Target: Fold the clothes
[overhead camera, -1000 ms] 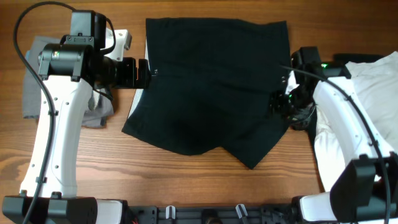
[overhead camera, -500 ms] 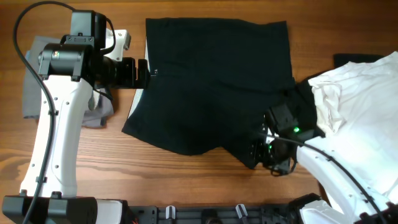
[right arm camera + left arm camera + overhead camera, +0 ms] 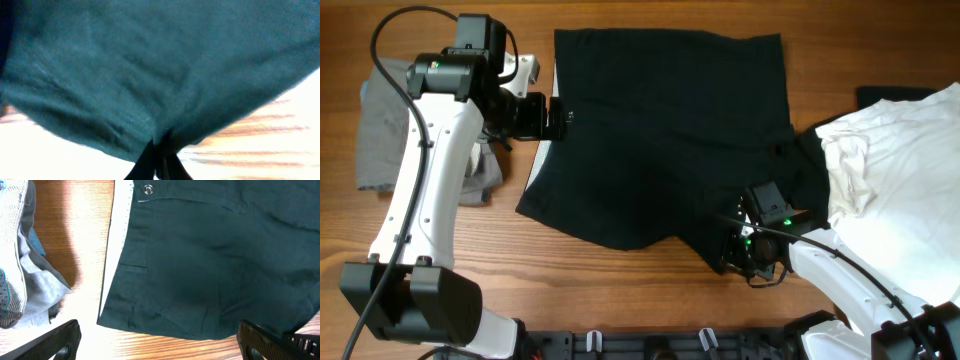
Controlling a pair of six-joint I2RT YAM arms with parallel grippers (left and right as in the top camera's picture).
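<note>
The left gripper should go back down to the black garment's free near corner (image 3: pixel 523 207) (image 3: pixel 102 321), which is below and back from it, since the right gripper already holds the hem.
The clothes' large black garment (image 3: pixel 660 140) lies spread flat across the table's middle, its button (image 3: pixel 148 188) at the left waistband. My left gripper (image 3: pixel 560 118) hovers at that left edge, open, with its wide-apart fingers (image 3: pixel 55 340) framing the black fabric (image 3: pixel 210 265) and nothing between them. My right gripper (image 3: pixel 732 258) is at the garment's lower right corner. Its jaws are pressed together on the hem of the black cloth (image 3: pixel 150 65), seen up close at my right gripper (image 3: pixel 160 160).
A grey garment (image 3: pixel 380 130) with pale lining (image 3: pixel 20 280) lies bunched at the left, under the left arm. A white shirt (image 3: pixel 900 150) is piled at the right edge. Bare wooden table (image 3: pixel 570 280) runs along the front.
My right arm swung from the garment's right side down to its lower right corner and closed on the hem. The left arm lowered slightly, still open.
</note>
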